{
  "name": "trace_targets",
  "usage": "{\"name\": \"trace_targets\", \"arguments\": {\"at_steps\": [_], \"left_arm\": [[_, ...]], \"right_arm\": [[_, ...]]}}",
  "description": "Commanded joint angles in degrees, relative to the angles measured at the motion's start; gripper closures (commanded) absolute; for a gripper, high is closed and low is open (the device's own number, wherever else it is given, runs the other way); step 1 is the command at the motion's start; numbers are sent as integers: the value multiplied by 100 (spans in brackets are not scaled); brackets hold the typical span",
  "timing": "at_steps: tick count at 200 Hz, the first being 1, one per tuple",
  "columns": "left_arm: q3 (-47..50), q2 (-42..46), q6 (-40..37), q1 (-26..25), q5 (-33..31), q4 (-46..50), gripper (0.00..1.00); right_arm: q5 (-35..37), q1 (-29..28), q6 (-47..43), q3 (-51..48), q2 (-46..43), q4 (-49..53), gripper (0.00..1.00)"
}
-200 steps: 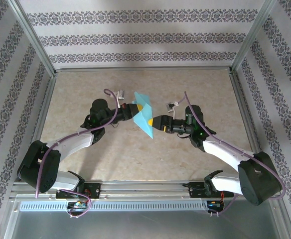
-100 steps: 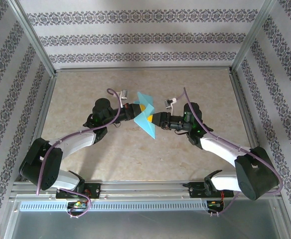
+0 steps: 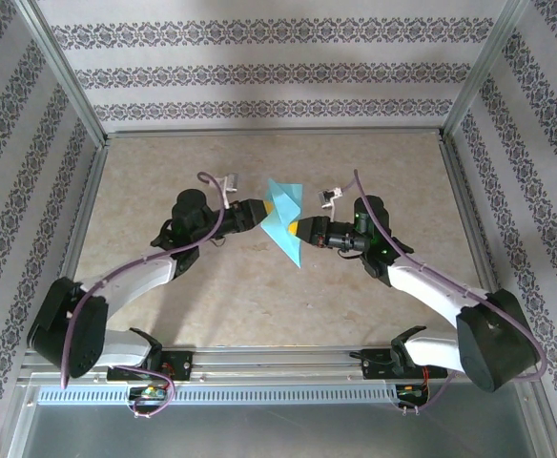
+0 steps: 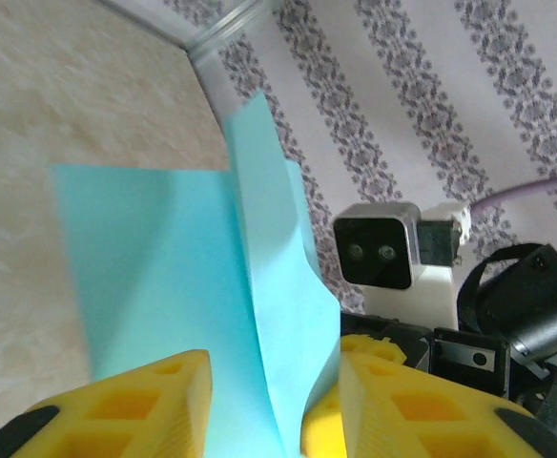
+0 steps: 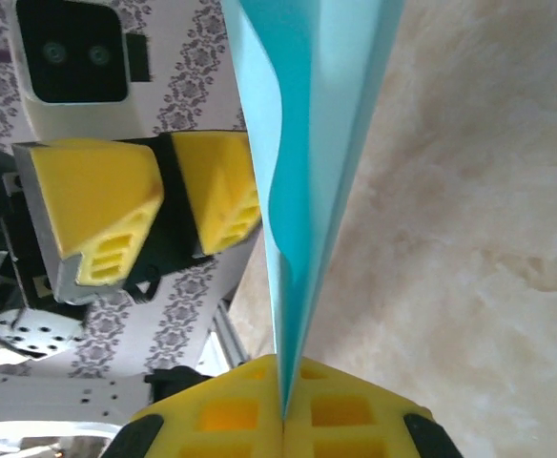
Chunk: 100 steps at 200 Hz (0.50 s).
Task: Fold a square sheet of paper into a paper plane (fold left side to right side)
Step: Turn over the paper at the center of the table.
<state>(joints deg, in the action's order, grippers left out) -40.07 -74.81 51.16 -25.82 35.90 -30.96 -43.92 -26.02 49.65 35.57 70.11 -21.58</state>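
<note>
The folded paper is held up. My right gripper turns its fingers downward next, lowers the paper onto the bare middle of the table and releases it.
The square sheet of paper [image 3: 286,216] is cyan and folded into a pointed paper plane shape, held up above the middle of the table. My right gripper [image 3: 296,230] is shut on its lower edge; in the right wrist view the yellow jaws [image 5: 283,374] pinch the thin fold of paper [image 5: 317,143]. My left gripper [image 3: 261,208] faces it from the left. In the left wrist view its jaws [image 4: 274,355] stand apart, with the creased paper [image 4: 164,267] hanging loose between them. The left fingers [image 5: 219,186] also show in the right wrist view, spread beside the paper.
The beige table top [image 3: 212,286] is fenced by aluminium rails [image 3: 274,134] and patterned walls. The right wrist's camera block [image 4: 379,248] sits close behind the paper, so both wrists crowd the centre.
My right gripper has closed on the paper. My left gripper has opened and let go of it. The paper has shifted slightly to the right.
</note>
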Motion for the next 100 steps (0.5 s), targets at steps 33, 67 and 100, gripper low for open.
{"name": "trace_targets", "arguments": {"at_steps": [33,67,100], "left_arm": [[376,1416,-897,419,-1470,1901,55],[338,2169,-1232,425,-2573,2944,53],[432,2680,-1292,432,-3259,3405,53]], "right_arm": [[3475,-1090,-3145,1426,-412,4212,97],[6909,-2350,-4105,2437,534,5930,97],[8962,-2988,-4454,3191,1963,6827,97]]}}
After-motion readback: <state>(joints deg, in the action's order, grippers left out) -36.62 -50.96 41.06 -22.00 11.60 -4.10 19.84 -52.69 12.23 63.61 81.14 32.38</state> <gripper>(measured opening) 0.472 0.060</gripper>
